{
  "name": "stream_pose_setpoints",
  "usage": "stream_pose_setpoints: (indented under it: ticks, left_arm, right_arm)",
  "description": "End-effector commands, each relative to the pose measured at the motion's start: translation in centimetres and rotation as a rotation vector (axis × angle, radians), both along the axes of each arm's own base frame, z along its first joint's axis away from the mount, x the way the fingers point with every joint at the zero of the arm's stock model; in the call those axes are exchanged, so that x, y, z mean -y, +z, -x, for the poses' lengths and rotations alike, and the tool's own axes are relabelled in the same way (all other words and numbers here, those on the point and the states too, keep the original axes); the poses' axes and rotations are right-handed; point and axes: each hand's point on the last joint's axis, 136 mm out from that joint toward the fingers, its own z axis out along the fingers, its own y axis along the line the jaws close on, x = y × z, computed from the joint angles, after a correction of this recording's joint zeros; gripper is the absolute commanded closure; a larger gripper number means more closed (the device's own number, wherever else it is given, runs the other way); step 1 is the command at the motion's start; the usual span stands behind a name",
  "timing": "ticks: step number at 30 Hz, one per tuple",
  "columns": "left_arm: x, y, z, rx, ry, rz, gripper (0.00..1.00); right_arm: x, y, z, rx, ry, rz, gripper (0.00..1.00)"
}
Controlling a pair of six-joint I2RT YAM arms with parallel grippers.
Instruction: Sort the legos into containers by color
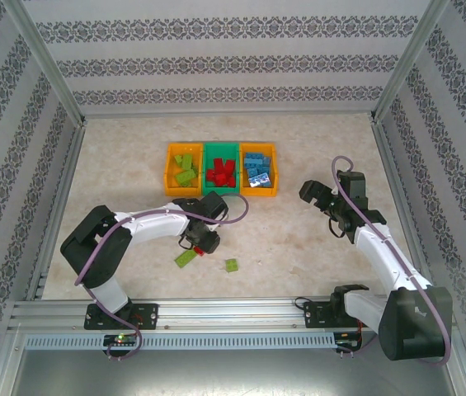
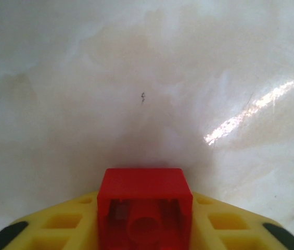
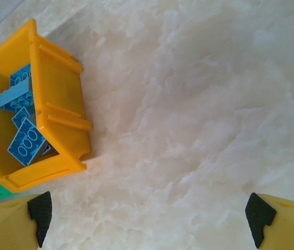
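I should next lift this red lego outward over the opening of the green container with my left gripper and then let go of it, because the green container has other red legos in it.
A red lego (image 2: pixel 144 205) sits hollow side up between the yellow fingers (image 2: pixel 58 229) of my left gripper (image 1: pixel 204 242), which is shut on it just above the table. Two lime green legos (image 1: pixel 186 259) (image 1: pixel 232 265) lie on the table below that gripper. The containers stand in a row at the back. The left orange one (image 1: pixel 169 169) holds green legos, the green middle one (image 1: pixel 221 147) red legos, and the right orange one (image 1: pixel 275 169) blue legos (image 3: pixel 24 140). My right gripper (image 1: pixel 319 194) hangs open to the right of the bins, with nothing between its fingers (image 3: pixel 40 216).
Patterned walls with metal posts (image 1: pixel 47 62) enclose the pale marbled table (image 1: pixel 298 239). An aluminium rail (image 1: pixel 216 312) runs along the near edge by both arm bases.
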Motion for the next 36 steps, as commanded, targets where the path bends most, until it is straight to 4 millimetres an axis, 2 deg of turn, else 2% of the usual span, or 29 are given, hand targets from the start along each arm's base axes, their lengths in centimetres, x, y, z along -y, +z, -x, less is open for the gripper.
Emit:
stream_pose_setpoints:
  ticks: [1, 6, 11, 15, 20, 23, 27, 30, 34, 36]
  left_arm:
    - [0.5, -0.2, 0.6, -0.021, -0.021, -0.008, 0.69]
    - [0.9, 0.9, -0.5, 0.021, 0.002, -0.006, 0.75]
    - [1.6, 4.0, -3.4, 0.126, 0.045, -0.003, 0.79]
    - [1.8, 7.5, -6.9, 0.230, 0.138, 0.027, 0.79]
    - [2.4, 12.2, -12.3, 0.295, 0.293, 0.182, 0.78]
    - [2.9, 13.7, -15.2, 0.287, 0.367, 0.269, 0.77]
    - [2.9, 14.0, -18.0, 0.248, 0.449, 0.291, 0.77]
    - [3.1, 13.2, -19.7, 0.226, 0.488, 0.284, 0.77]
    - [2.7, 12.4, -21.9, 0.206, 0.570, 0.314, 0.75]
    - [2.4, 11.9, -22.8, 0.203, 0.603, 0.315, 0.71]
  right_arm:
    - [0.5, -0.5, 0.2, -0.004, -0.023, 0.010, 0.02]
    - [0.5, -0.5, 0.3, -0.003, -0.017, 0.013, 0.02]
    - [0.2, -0.8, 1.0, 0.002, 0.007, 0.016, 0.02]
    - [-0.5, -1.0, 1.7, 0.009, 0.038, 0.029, 0.02]
    - [-2.2, -1.8, 2.7, 0.007, 0.094, 0.067, 0.02]
    - [-3.0, -2.4, 3.1, -0.006, 0.112, 0.080, 0.02]
    - [-3.9, -2.9, 3.4, -0.014, 0.124, 0.070, 0.02]
    - [-4.8, -2.8, 3.7, -0.007, 0.149, 0.072, 0.02]
    - [-6.8, -2.9, 4.5, 0.000, 0.238, 0.107, 0.02]
    - [-7.8, -3.2, 5.0, -0.004, 0.284, 0.129, 0.02]
